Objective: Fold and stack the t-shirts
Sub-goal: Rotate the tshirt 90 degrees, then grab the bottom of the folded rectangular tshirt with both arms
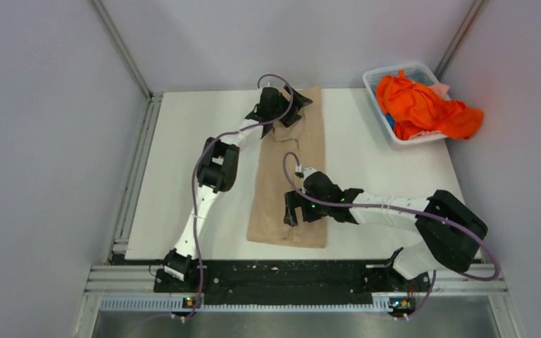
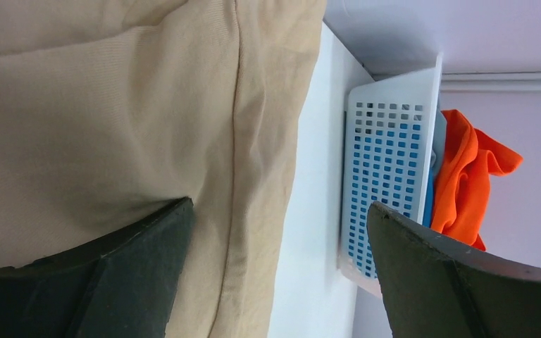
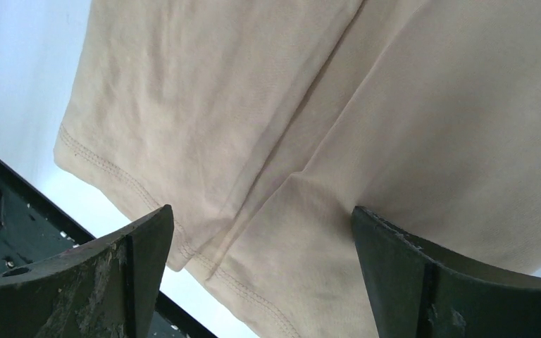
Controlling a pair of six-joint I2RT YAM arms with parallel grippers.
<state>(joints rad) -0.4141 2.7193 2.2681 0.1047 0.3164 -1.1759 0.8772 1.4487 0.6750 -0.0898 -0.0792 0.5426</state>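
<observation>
The shirt already lies as a narrow strip, so my left gripper should lift and move back, then go down onto the corner of the shirt's hem farthest from the basket.
A beige t-shirt lies folded into a long narrow strip down the middle of the white table. My left gripper is open over the strip's far end. In the left wrist view the jaws straddle the shirt's right edge. My right gripper is open over the near end. In the right wrist view the jaws stand apart above the stitched hem of the shirt. An orange t-shirt is heaped in the basket and also shows in the left wrist view.
A white perforated basket stands at the table's far right corner; it also shows in the left wrist view. A black rail runs along the near edge, close to the hem. Grey walls enclose the table on three sides.
</observation>
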